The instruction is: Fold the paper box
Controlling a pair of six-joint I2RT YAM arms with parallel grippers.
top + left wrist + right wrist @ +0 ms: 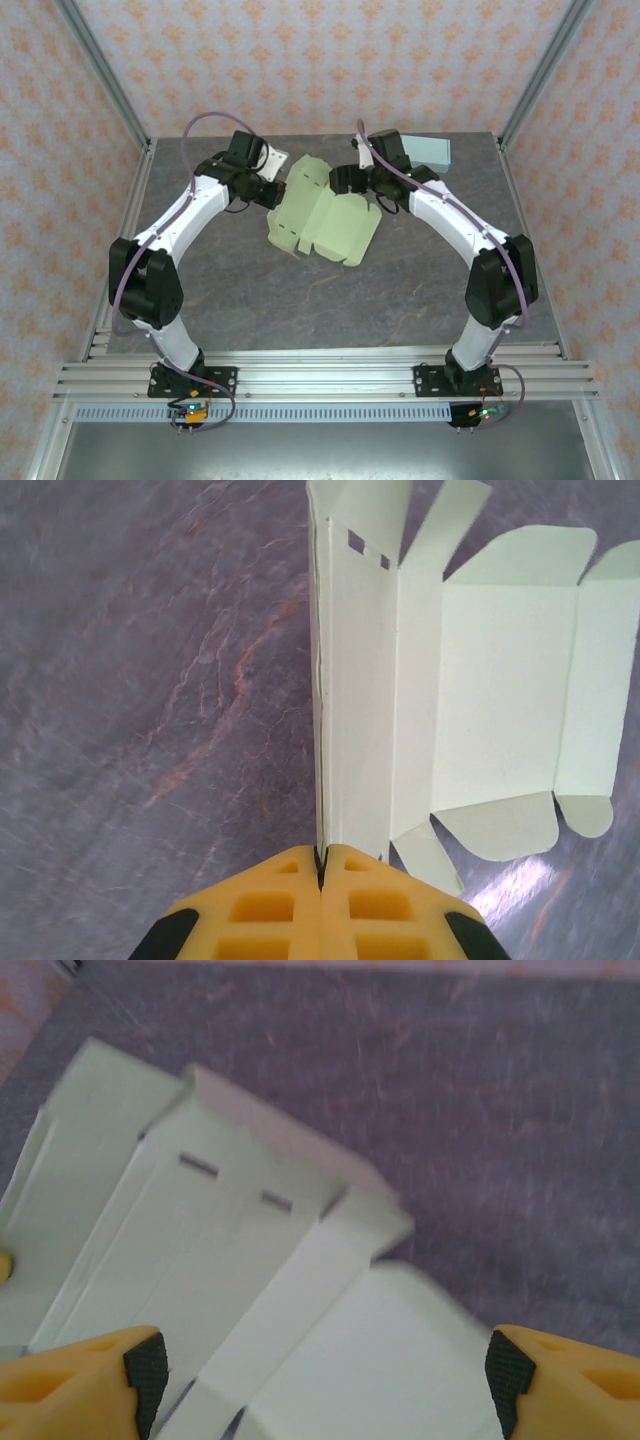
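I need to turn my left gripper back toward my base next, swing the upright panel's edge round and let it go, because the paper box [322,218] lies slanted on the table.
The paper box [322,218] is a pale green die-cut sheet lying mostly flat in the middle of the table. Its left panel is raised on edge. My left gripper [273,191] is at that left side. In the left wrist view its yellow fingers [270,910] are shut on the upright panel's edge, and the rest of the paper box [505,680] spreads flat to the right. My right gripper [353,180] hovers over the sheet's far right part. In the right wrist view the right gripper [325,1390] is open wide above the paper box [400,1360], with nothing pinched.
A pale teal box [428,151] lies at the back right of the grey marbled table [330,300]. Aluminium frame posts [100,70] rise at the back corners, with patterned walls behind. Bare tabletop lies in front of the sheet.
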